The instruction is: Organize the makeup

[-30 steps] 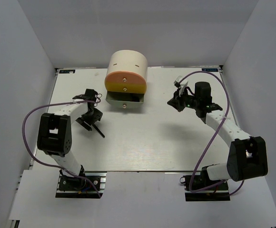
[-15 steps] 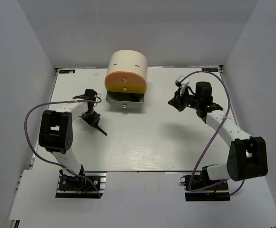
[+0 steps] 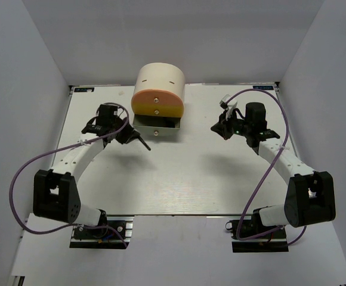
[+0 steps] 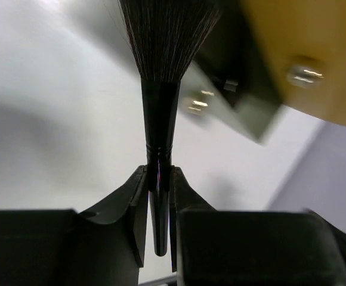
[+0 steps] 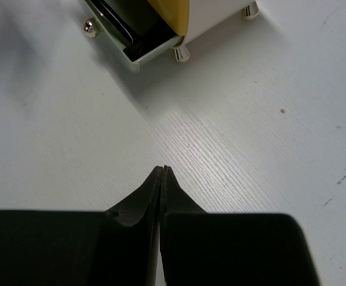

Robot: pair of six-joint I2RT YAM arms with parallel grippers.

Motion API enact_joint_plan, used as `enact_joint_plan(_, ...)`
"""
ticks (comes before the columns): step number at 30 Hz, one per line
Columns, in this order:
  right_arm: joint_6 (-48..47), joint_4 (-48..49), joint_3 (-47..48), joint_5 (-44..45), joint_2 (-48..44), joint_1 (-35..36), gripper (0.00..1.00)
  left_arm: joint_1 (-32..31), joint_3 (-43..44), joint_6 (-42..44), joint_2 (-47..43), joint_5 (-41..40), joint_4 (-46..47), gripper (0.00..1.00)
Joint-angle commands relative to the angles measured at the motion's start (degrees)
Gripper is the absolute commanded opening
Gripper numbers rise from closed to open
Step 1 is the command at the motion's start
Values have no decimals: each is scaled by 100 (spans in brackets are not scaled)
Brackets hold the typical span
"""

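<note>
The bottom drawer [image 3: 155, 126] [image 4: 235, 74] is pulled open, so my left gripper should next move the brush outward and to the right in the top view to let go of it over that drawer.
My left gripper [image 3: 130, 134] is shut on the black fan brush [image 3: 142, 142] and holds it off the table just left of the box's open bottom drawer [image 3: 155, 126]. In the left wrist view the brush handle [image 4: 160, 128] stands pinched between the jaws of the left gripper [image 4: 159, 179], bristles fanning out ahead toward the drawer. My right gripper [image 3: 218, 127] hovers over the table to the right of the box, shut on nothing; the right gripper [image 5: 163, 171] shows its fingertips pressed together. Other dark makeup is in view in the open drawer.
The round cream box [image 3: 158, 80] with its orange and yellow drawer fronts stands at the back centre. Its open drawer [image 5: 134, 36] and metal feet show at the top of the right wrist view. White walls enclose the table [image 3: 191, 179].
The left gripper closed on the fan brush lying on the left of the table, lifted it and carried it back and right toward the open drawer. The right arm stayed still.
</note>
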Motion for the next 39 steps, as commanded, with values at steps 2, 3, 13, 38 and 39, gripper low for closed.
enact_joint_plan(2,83,274,48,-88,-83,-21,0,-229,179,-980,-119,919,1101,0)
enact_joint_plan(3,83,275,48,-79,-100,-21,0,-281,179,-983,-118,919,1104,0)
enact_joint_plan(13,92,275,-48,18,-258,-38,0,-941,1250,-2827,848,112,1326,0)
enact_joint_plan(38,101,336,-128,35,-259,-65,0,-1354,1709,-4183,1367,-1497,217,0)
enact_joint_plan(39,109,327,-136,27,-258,-73,0,-1354,1700,-4183,1402,-1515,225,0)
